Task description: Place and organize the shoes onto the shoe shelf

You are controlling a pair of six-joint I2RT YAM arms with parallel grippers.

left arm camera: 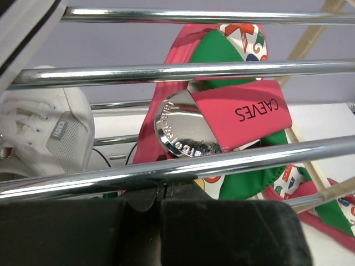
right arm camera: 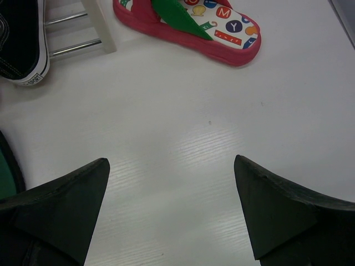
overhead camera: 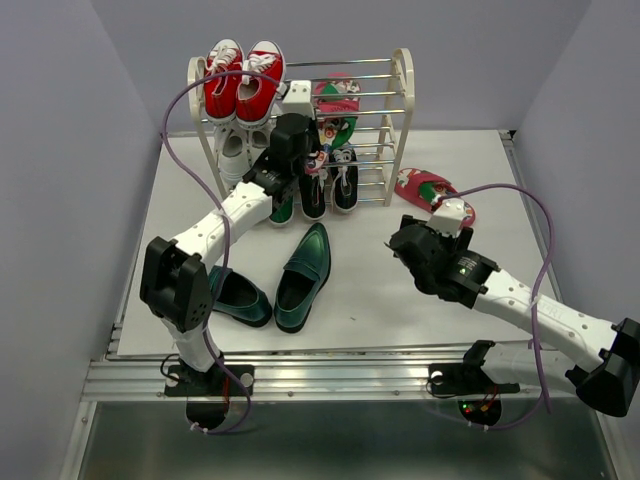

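Observation:
My left gripper will turn next, swing the flip-flop to the open gap by the white sneaker (left arm camera: 117, 130) and let go of it, because the gap is on the left in the wrist view.
The shoe shelf (overhead camera: 403, 80) stands at the back. A red flip-flop (overhead camera: 338, 105) leans on its upper rods. In the left wrist view this flip-flop (left arm camera: 244, 111) is just behind the chrome rods (left arm camera: 166, 72). My left gripper (left arm camera: 161, 191) is shut, its tips at the flip-flop's lower edge under a rod. The other flip-flop (overhead camera: 432, 190) lies on the table right of the shelf. My right gripper (right arm camera: 171, 160) is open and empty above bare table, with that flip-flop (right arm camera: 222, 33) ahead of it. The black sneakers (overhead camera: 330, 185) sit on the bottom tier. Two green loafers (overhead camera: 305, 270) (overhead camera: 238, 298) lie on the table in front.
Red sneakers (overhead camera: 243, 80) sit on the top tier at the left, with white sneakers (overhead camera: 235, 150) below them. The white sneakers also show in the left wrist view (left arm camera: 50, 133). A black sneaker toe (right arm camera: 19, 44) and the shelf foot (right arm camera: 94, 27) are at the right wrist view's upper left.

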